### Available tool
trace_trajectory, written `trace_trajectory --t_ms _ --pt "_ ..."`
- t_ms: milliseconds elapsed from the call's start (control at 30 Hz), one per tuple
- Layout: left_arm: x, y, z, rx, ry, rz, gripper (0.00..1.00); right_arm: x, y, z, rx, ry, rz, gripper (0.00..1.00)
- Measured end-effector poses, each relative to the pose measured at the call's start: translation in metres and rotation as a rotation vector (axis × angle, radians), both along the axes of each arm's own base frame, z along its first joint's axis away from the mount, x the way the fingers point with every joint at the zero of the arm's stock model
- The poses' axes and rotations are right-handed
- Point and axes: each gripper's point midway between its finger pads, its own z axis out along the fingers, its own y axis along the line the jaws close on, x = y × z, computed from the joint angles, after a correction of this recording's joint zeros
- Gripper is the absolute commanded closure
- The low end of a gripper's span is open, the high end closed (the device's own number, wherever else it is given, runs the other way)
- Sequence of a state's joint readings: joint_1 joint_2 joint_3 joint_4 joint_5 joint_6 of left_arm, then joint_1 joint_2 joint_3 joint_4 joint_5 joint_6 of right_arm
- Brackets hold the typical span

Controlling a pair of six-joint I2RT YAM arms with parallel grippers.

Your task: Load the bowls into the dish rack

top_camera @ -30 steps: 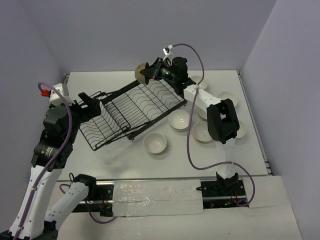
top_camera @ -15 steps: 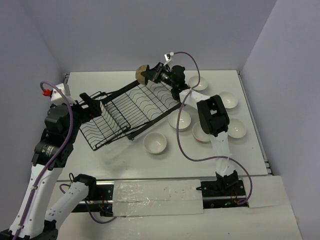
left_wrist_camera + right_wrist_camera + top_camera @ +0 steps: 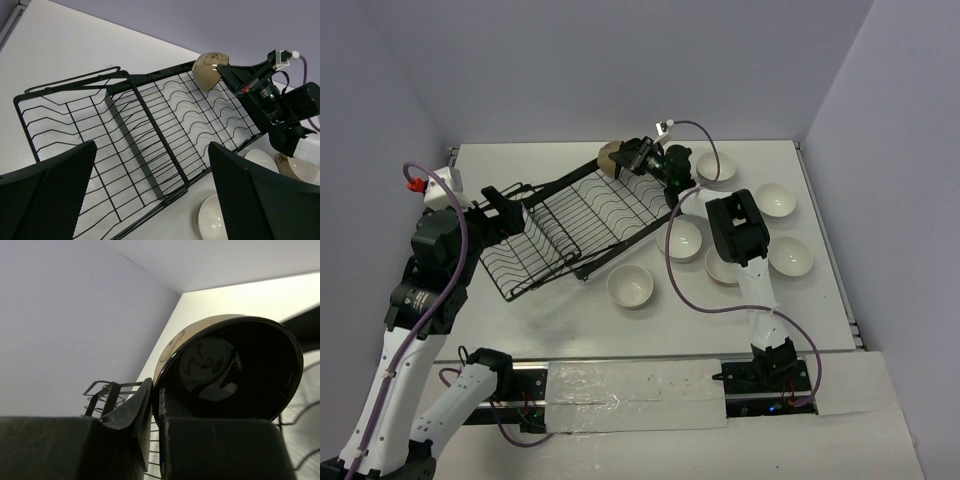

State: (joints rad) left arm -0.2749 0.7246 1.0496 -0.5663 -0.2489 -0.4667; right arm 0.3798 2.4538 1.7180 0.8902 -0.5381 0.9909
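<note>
That section of the rack is empty, so my right gripper needs to go down and slightly outward toward the rack's far bar next and set the on-edge bowl among the rack's wires.
The black wire dish rack lies diagonally on the table and holds no bowls; it also shows in the left wrist view. My right gripper is shut on the rim of a bowl that is tan outside and glossy black inside. It holds the bowl on edge just over the rack's far right corner. My left gripper is open and empty above the rack's left section, its fingers wide apart. Several white bowls lie on the table to the right of the rack.
Loose bowls sit at the rack's near side, by its right end, under the right arm, and further right. Walls close off the back and both sides.
My right gripper has brought the tan and black bowl down and slightly right, close to the rack's far corner, and the right arm has folded inward. The left arm has not moved.
</note>
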Motion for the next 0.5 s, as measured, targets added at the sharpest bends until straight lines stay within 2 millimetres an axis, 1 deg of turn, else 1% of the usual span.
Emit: trace_trajectory --t_ms 67,167,367,500 --pt "0.0 0.0 -0.001 0.0 0.002 -0.001 0.01 0.003 -0.003 -0.01 0.007 0.023 -0.008 1.0" --pt "0.001 0.0 -0.002 0.002 0.006 -0.001 0.01 0.007 -0.007 -0.017 0.02 0.045 -0.023 1.0" --pt "0.002 -0.001 -0.003 0.003 0.009 -0.001 0.01 0.015 -0.012 -0.016 0.067 0.043 -0.042 1.0" --pt "0.002 -0.001 -0.003 0.004 0.011 -0.001 0.01 0.017 -0.012 -0.009 0.098 0.034 -0.041 1.0"
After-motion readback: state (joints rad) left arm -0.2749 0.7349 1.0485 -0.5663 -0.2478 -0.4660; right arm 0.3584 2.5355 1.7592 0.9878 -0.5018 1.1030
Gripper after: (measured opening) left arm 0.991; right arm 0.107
